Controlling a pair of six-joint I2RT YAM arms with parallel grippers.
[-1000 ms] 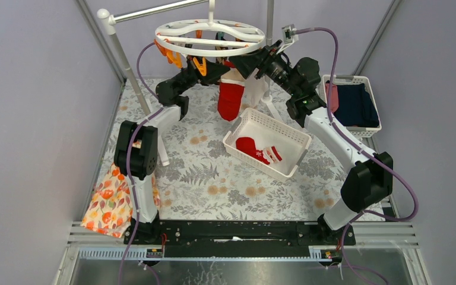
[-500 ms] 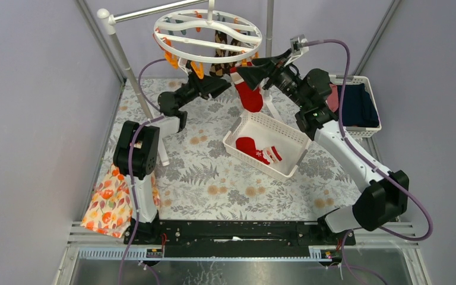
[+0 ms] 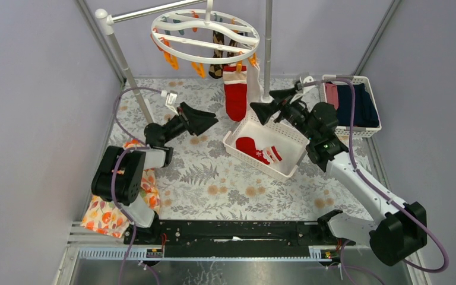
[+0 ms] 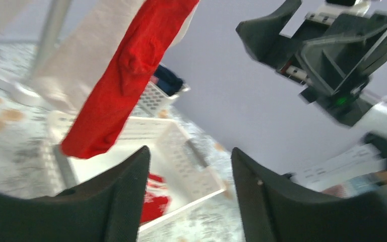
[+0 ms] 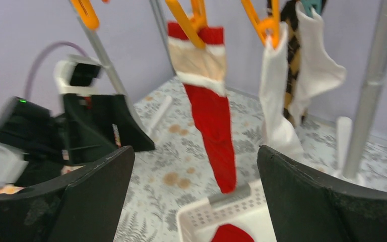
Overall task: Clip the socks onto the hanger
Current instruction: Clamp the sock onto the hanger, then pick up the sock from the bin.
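The other red sock is still unclipped in the basket, so my right gripper needs to tilt down next and lower to the red cuff edge of the sock.
The round white hanger hangs at the back with orange clothespins. A red sock with a white cuff is clipped to it, also seen in the right wrist view and the left wrist view. A whitish sock and an argyle sock hang beside it. Another red sock lies in the white slatted basket. My left gripper is open and empty, left of the basket. My right gripper is open and empty, above the basket's far corner.
A grey stand pole rises behind the basket, another pole at the left. A second white basket with navy and pink clothes stands at the right. An orange floral cloth lies at the near left.
Both grippers have drawn back and down from the hanger. The red sock, held up near the ring before, now hangs clipped on its own. The hanger has swung slightly.
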